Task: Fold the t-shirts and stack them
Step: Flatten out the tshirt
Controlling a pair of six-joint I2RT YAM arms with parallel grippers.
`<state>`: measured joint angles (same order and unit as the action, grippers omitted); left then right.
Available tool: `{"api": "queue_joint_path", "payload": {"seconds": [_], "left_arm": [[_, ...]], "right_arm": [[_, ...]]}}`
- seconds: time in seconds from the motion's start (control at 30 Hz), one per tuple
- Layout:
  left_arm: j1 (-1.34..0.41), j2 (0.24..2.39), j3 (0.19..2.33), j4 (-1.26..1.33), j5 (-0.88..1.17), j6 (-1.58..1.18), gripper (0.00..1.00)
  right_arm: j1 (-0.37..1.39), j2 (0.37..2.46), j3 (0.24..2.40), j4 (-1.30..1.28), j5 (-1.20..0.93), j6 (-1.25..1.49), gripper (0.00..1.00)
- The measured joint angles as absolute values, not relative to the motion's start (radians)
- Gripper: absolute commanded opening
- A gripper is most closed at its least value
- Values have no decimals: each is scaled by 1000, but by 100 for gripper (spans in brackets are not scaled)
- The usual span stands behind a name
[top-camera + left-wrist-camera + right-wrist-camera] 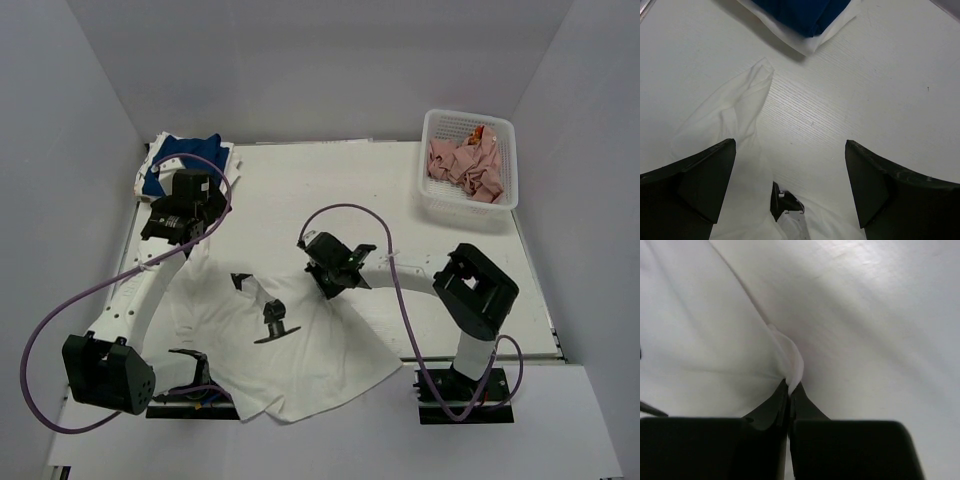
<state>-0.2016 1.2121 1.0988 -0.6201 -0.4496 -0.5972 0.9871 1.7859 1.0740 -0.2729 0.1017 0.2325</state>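
My left gripper is to go down next onto the white t-shirt's pointed end (759,75) and close its fingers on that narrow end, because it lies free on the tabletop near the stack.
A large white t-shirt (290,360) lies spread and rumpled across the near middle of the table. One sleeve (740,115) and part of the shirt's black print (785,202) show in the left wrist view. My right gripper (325,283) is at the shirt's upper right edge, and its fingertips (789,387) are shut on a pinched fold of the white cloth (790,355). My left gripper (170,225) hangs open over the table near the shirt's upper left, with nothing between its fingers (790,145). A stack of folded blue and white t-shirts (175,160) rests at the back left, and its corner (805,20) lies ahead of the left fingers.
A white mesh basket (470,205) holding crumpled pink cloth (465,165) stands at the back right. Purple cables loop from both arms over the table. Grey walls close in the left, back and right sides.
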Motion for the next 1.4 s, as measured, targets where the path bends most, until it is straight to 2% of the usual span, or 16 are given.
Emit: {"api": "queue_joint_path", "payload": {"seconds": [0.17,0.33,0.43,0.47,0.53,0.57,0.6,0.67,0.77,1.0,1.1,1.4], "left_arm": [[-189,1235,1099,-615,-438,-590,100],[-164,1322,1102,-605,-410,-576,100],[-152,1374,1104,-605,-389,-565,100],[-147,1386,1104,-604,-380,-561,100],[-138,1406,1107,-601,-364,-555,100],[-136,1413,1110,-599,-358,-553,100],[-132,1420,1112,-597,-355,-551,100],[-124,1428,1113,-591,-346,-549,100],[-112,1440,1113,-570,-325,-546,100],[-48,1547,1114,-496,-265,-546,100],[-19,1631,1142,-469,-213,-544,100],[-1,1851,1237,-385,-102,-532,100]], "right_arm": [[904,1833,1173,-325,251,216,0],[723,1953,1348,-336,343,98,0],[626,2045,1486,-335,358,4,15],[599,2073,1534,-329,360,-31,32],[553,2115,1618,-313,361,-86,41],[539,2127,1651,-312,359,-105,50],[529,2132,1683,-314,353,-122,80],[523,2119,1709,-310,331,-143,90],[550,2008,1629,-309,271,-144,90],[736,1549,1209,-252,133,-48,90],[839,1513,1126,-261,107,3,90],[1059,1573,956,-366,130,134,90]]}}
